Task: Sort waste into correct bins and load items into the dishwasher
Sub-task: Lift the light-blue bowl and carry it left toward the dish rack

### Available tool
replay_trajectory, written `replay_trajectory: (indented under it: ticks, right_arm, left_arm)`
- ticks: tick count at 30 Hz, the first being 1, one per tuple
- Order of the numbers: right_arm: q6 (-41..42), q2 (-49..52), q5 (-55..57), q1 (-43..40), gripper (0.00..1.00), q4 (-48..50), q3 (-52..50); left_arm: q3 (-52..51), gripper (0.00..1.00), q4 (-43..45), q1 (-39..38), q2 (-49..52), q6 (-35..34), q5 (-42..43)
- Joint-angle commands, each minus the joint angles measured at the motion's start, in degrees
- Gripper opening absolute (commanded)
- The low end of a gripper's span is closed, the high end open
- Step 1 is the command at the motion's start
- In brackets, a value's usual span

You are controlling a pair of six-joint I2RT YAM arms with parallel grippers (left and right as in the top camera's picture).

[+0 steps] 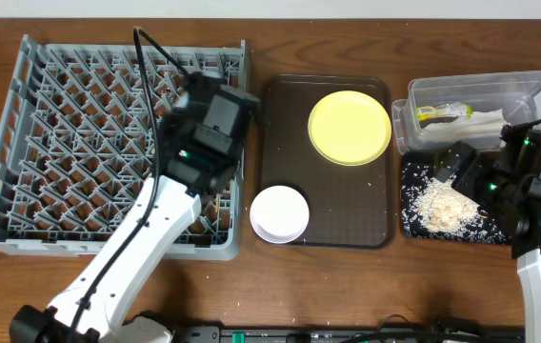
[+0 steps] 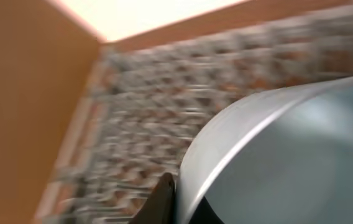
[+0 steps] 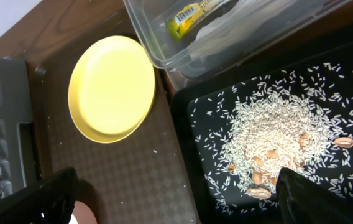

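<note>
My left gripper turns and lowers the light blue bowl (image 2: pixel 288 155) next into the grey dish rack (image 1: pixel 61 143) near the rack's edge by the serving tray, where slots stand empty.
My left gripper (image 1: pixel 215 112) hangs over the right edge of the grey dish rack (image 1: pixel 61 143). In the blurred left wrist view its jaws (image 2: pixel 186 202) are shut on the rim of the light blue bowl (image 2: pixel 288 155), above the rack (image 2: pixel 151 112). My right gripper (image 1: pixel 459 170) is open and empty over the black tray (image 1: pixel 410 221) of rice crumbs (image 1: pixel 447 205), and its wrist view shows the jaws (image 3: pixel 176 205), tray (image 3: pixel 195 124) and rice (image 3: pixel 276 130). The clear tub (image 1: pixel 528 84) holds the wrapper (image 1: pixel 439 111) and napkin (image 1: pixel 485 121). The chopsticks are out of view.
The dark brown serving tray (image 1: pixel 347 205) lies between the rack and the bins. It carries the yellow plate (image 1: pixel 350 127) at the back and the small white bowl (image 1: pixel 279 212) at the front left. The plate (image 3: pixel 111 87) also shows in the right wrist view.
</note>
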Motion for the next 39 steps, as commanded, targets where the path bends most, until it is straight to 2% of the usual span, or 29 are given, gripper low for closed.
replay_trajectory:
  ticks: [1,9,15,30,32,33,35,37,39]
  right_arm:
    - [-0.33,-0.04,-0.24,-0.35,0.99,-0.04,0.74]
    - [-0.33,-0.04,-0.24,-0.35,0.99,-0.04,0.74]
    - [-0.33,-0.04,-0.24,-0.35,0.99,-0.04,0.74]
    - [-0.33,-0.04,-0.24,-0.35,0.99,-0.04,0.74]
    - [-0.33,-0.04,-0.24,-0.35,0.99,-0.04,0.74]
    - [-0.33,-0.04,-0.24,-0.35,0.99,-0.04,0.74]
    - [-0.33,-0.04,-0.24,-0.35,0.99,-0.04,0.74]
    - [-0.33,-0.04,-0.24,-0.35,0.99,-0.04,0.74]
    - [-0.33,-0.04,-0.24,-0.35,0.99,-0.04,0.74]
  left_arm:
    - [0.48,0.07,-0.09,1.81,2.80,1.22,-15.19]
    - [0.48,0.07,1.60,2.45,12.17,1.22,-18.64]
    - [0.48,0.07,1.22,2.40,19.50,1.22,-26.84]
    - [0.37,0.08,-0.09,-3.56,21.79,0.92,-21.97]
    - [0.37,0.12,-0.15,-3.82,21.79,0.92,-21.97]
    - [0.37,0.22,-0.31,-3.85,21.79,0.76,-21.92]
    - [0.37,0.32,-1.18,-3.89,21.75,-0.59,-19.91]
    - [0.37,0.34,-2.93,-3.89,21.55,-0.92,-13.11]
    - [0.37,0.34,-5.27,-3.89,21.35,-4.07,-6.97]
